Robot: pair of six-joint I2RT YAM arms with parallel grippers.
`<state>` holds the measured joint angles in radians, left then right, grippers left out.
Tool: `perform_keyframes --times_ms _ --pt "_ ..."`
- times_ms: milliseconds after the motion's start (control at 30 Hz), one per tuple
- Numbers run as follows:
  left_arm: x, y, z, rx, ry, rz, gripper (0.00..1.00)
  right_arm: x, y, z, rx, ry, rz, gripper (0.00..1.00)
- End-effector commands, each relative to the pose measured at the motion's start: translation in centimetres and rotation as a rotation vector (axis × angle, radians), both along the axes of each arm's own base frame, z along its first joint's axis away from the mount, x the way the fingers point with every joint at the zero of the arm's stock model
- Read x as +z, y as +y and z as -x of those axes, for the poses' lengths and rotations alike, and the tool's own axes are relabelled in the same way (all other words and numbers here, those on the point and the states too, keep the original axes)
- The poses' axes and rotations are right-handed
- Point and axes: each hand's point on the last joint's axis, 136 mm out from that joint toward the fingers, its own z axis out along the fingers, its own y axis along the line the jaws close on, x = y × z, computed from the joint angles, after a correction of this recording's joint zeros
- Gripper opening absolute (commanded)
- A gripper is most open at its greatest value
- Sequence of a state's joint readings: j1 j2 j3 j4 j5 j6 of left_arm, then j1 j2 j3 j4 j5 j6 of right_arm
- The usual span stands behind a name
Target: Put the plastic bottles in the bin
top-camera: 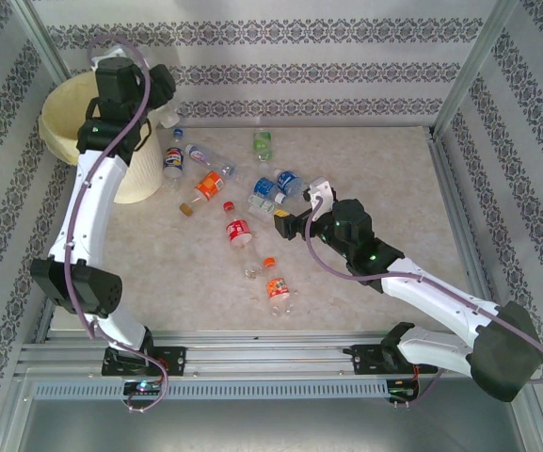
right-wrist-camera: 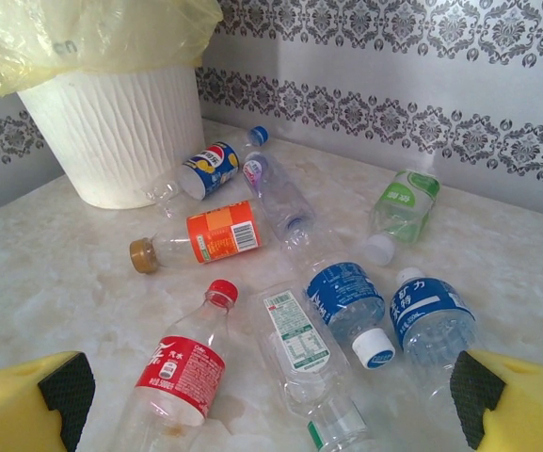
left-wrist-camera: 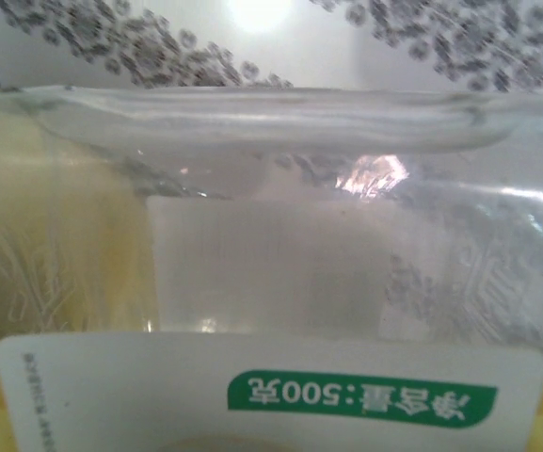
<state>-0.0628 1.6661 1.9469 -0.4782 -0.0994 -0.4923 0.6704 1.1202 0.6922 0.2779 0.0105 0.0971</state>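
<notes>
My left gripper needs to swing the clear bottle across the bin's rim next and release it over the bin's opening (top-camera: 73, 111), since it hangs beside that rim.
Several plastic bottles lie on the table right of the bin (top-camera: 64, 118): a red-label one (top-camera: 238, 231), an orange-label one (top-camera: 210, 185), blue-label ones (top-camera: 288, 179) and a green-label one (top-camera: 264, 143). My left gripper (top-camera: 158, 108) is raised at the bin's right rim, shut on a clear bottle with a white and green label (left-wrist-camera: 346, 395); its fingers are hidden behind that bottle. My right gripper (top-camera: 295, 215) hovers open low over the pile. Its yellow fingers (right-wrist-camera: 26, 405) flank a clear bottle (right-wrist-camera: 299, 344), with the red-label bottle (right-wrist-camera: 182, 372) to the left.
The bin (right-wrist-camera: 120, 132) stands in the back left corner against the patterned wall. An orange-cap bottle (top-camera: 276, 287) lies apart toward the front. Metal frame rails run along the table's right side and front edge (top-camera: 252, 358).
</notes>
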Motion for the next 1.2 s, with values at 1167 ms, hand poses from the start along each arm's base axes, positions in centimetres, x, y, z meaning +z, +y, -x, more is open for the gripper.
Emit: perform_keyframes --times_ms 1167 --pt "-7.3 15.7 -6.7 0.348 0.156 0.134 1.0 1.4 -1.2 -0.1 -0.069 -0.002 0.02 0.98"
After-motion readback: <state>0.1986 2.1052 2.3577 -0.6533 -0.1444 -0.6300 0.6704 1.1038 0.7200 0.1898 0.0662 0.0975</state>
